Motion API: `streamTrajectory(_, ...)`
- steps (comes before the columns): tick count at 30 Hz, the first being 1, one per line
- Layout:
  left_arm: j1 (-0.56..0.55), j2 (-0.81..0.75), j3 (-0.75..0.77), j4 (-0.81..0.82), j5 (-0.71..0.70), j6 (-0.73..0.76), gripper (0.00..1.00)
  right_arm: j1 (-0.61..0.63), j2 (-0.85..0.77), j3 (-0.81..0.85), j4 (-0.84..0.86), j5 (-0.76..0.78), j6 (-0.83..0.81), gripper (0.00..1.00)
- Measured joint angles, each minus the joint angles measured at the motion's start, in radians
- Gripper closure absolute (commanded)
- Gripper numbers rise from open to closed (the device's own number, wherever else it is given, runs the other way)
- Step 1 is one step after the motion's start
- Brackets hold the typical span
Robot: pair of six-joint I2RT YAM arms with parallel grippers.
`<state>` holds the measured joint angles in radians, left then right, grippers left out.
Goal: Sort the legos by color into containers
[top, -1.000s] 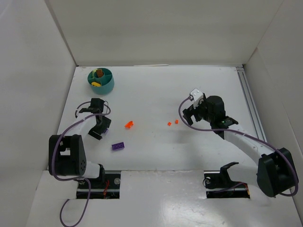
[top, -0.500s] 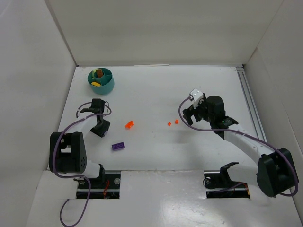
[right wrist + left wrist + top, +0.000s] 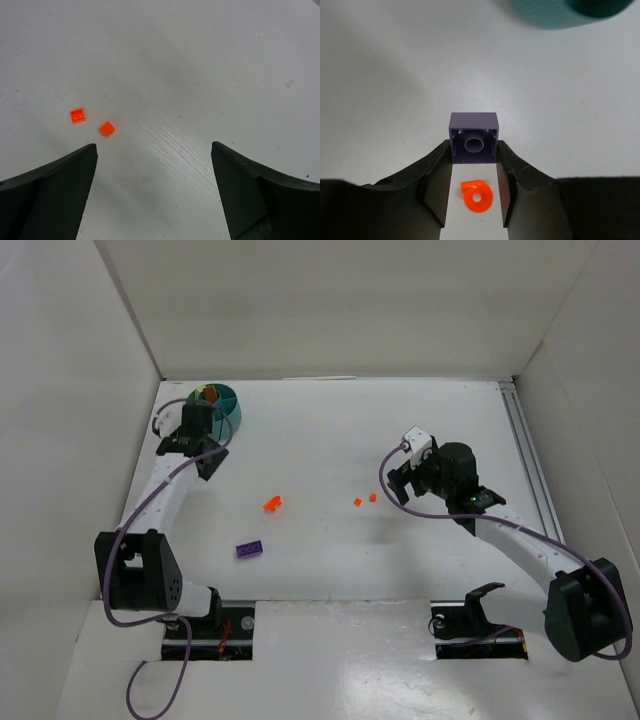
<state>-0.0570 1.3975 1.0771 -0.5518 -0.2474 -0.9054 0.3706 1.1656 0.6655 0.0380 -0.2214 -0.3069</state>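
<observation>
The lavender lego needs to go outward over the tub's near section (image 3: 225,418) with my left gripper, which needs to release it apart from the orange-brown one.
A small lavender lego (image 3: 473,142) sits pinched between the tips of my left gripper (image 3: 473,150), which is shut on it and held above the table. Under the gap between those fingers lies a round red-orange lego (image 3: 476,196). The teal tub (image 3: 555,12) of containers is just ahead; from above, the left gripper (image 3: 205,455) hangs by the tub's (image 3: 232,412) near rim, and an orange-brown lego (image 3: 211,395) lies inside. My right gripper (image 3: 155,155) is open over bare table, with two red-orange legos (image 3: 77,115) (image 3: 106,128) to its left. A purple lego (image 3: 250,549) and a red-orange lego (image 3: 271,504) lie mid-table.
White walls enclose the table on the left, back and right. A metal rail (image 3: 530,460) runs along the right edge. Both arm bases (image 3: 200,625) (image 3: 480,625) stand at the near edge. The left arm covers part of the tub.
The left gripper has shut on the lavender lego and carried it from mid-left of the table up toward the teal tub. The right arm has not moved.
</observation>
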Motion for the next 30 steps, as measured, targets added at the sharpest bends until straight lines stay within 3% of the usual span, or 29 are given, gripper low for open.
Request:
streamTrajectory(5,0.000,0.072,0.239,0.012,-0.021,0.081,0.83,-0.008,-0.021,0.000,-0.003,0.042,0.000,0.00)
streamTrajectory(12,0.000,0.368,0.575,0.008,-0.022,0.171,0.83,-0.015,-0.013,0.038,-0.015,0.122,0.000,0.00)
streamTrajectory(16,0.000,0.483,0.683,-0.014,-0.018,0.201,0.83,-0.030,0.018,0.090,-0.016,0.154,-0.002,0.00)
streamTrajectory(22,0.000,0.557,0.777,-0.050,-0.016,0.244,0.83,-0.070,0.100,0.152,-0.043,0.166,-0.020,0.00)
streamTrajectory(30,0.000,0.558,0.791,-0.069,-0.019,0.270,0.83,-0.087,0.132,0.168,-0.081,0.161,-0.052,0.00)
